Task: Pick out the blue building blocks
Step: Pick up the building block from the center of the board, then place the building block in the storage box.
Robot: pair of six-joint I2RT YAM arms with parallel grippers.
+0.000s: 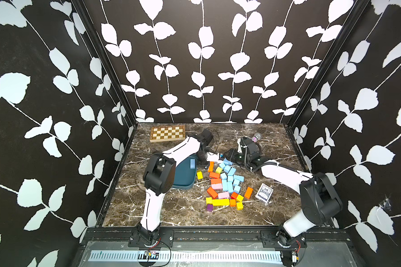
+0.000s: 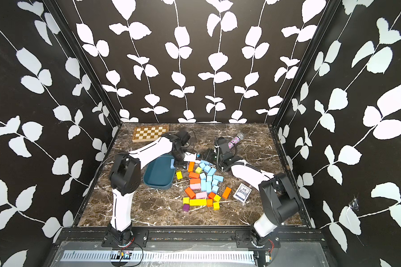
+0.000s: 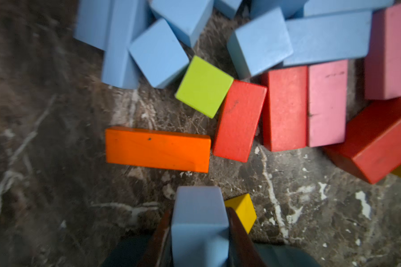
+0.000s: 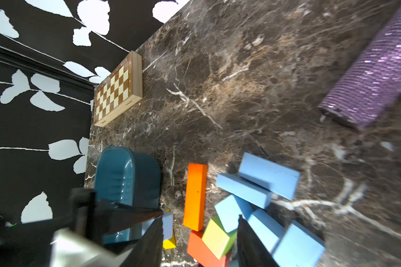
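I should next turn and swing my left gripper away from the pile and release the blue block in the tray's far end (image 1: 185, 163), close beside my gripper.
Several blue building blocks (image 1: 229, 178) (image 2: 208, 179) lie heaped in the middle of the marble table, mixed with other colours. My left gripper (image 3: 199, 222) (image 1: 202, 163) is shut on one blue block (image 3: 198, 208), held just above the table between the dark teal tray (image 1: 183, 182) (image 2: 158, 182) and the pile. A yellow cube (image 3: 242, 210) sits beside it. Another blue block (image 1: 192, 163) rests in the tray. My right gripper (image 4: 199, 218) is open at the pile's far end. A lime cube (image 4: 218, 238) and a blue cube (image 4: 232, 211) lie on the table beyond its empty fingers.
Orange (image 1: 212, 192), yellow (image 1: 220, 202), pink (image 1: 223, 195) and purple (image 1: 209, 207) blocks surround the blue ones. A chessboard (image 1: 167, 133) lies at the back left. A glittery purple microphone (image 4: 375, 76) lies behind the right wrist, and a card deck (image 1: 264, 192) sits right of the pile.
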